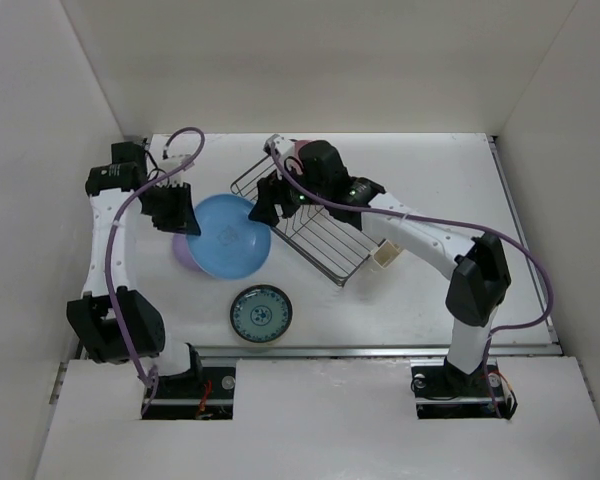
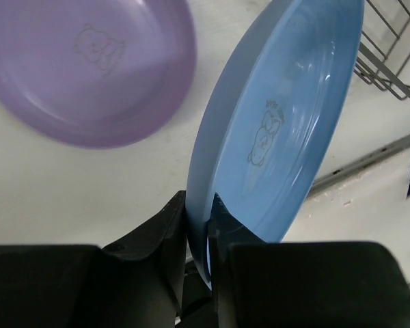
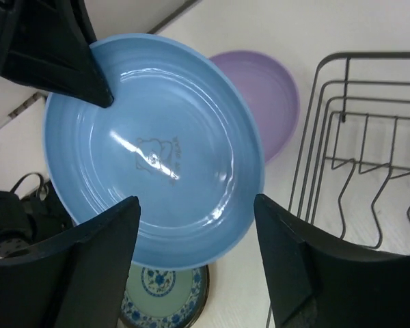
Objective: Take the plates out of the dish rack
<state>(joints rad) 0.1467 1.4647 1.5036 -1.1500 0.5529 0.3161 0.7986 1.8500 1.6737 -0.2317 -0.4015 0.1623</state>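
The left gripper brings the light blue plate down and left in the top view onto the lavender plate next, as the lavender plate lies empty.
My left gripper is shut on the rim of the light blue plate and holds it tilted above the table; the wrist view shows the rim pinched between the fingers. The lavender plate lies on the table partly under it, and also shows in the left wrist view. The small teal-patterned plate lies flat near the front. My right gripper is open and empty, just right of the blue plate, at the left end of the black dish rack. A pink plate edge shows behind the right wrist.
The cream cutlery cup sits at the rack's right end. The rack's wire dividers are close on the right of my right gripper. White walls enclose the table on three sides.
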